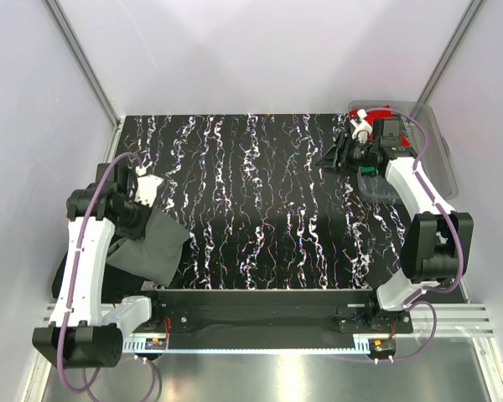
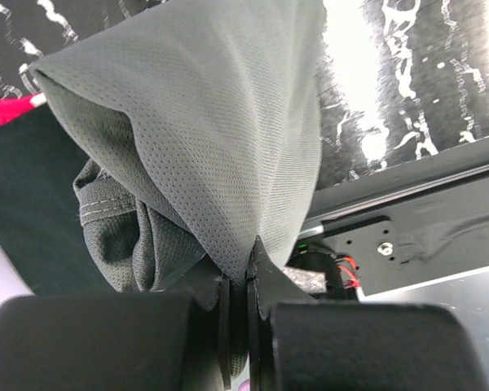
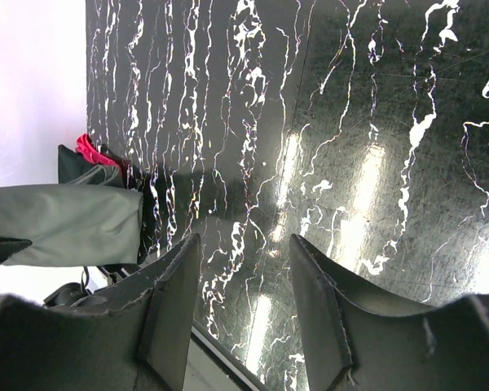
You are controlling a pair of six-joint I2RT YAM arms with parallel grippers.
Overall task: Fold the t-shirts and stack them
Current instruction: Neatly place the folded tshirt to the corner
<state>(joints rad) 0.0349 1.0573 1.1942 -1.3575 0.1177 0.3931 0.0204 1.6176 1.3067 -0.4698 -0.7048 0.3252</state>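
The left gripper moves down and to the left in the top view next and releases the grey shirt (image 2: 204, 122) on the dark cloth (image 2: 33, 204), which lies there.
A dark grey t-shirt (image 1: 155, 243) hangs bunched from my left gripper (image 1: 147, 213) at the table's left edge. In the left wrist view the jaws are pressed together on a fold of this grey shirt (image 2: 204, 122) at the left gripper (image 2: 248, 273). A red cloth (image 2: 4, 110) and a dark cloth (image 2: 24, 195) lie beyond it. My right gripper (image 1: 334, 157) is open and empty above the back right of the table, beside the tub. In the right wrist view the right gripper (image 3: 244, 261) has only tabletop between its jaws. The grey shirt (image 3: 65, 224) and a red cloth (image 3: 90, 151) show far off.
A clear plastic tub (image 1: 440, 151) stands at the back right with red cloth (image 1: 379, 111) and something green (image 1: 369, 172) in it. The black marbled table (image 1: 260, 201) is walled at left, back and right. A metal rail (image 1: 277, 318) runs along the near edge.
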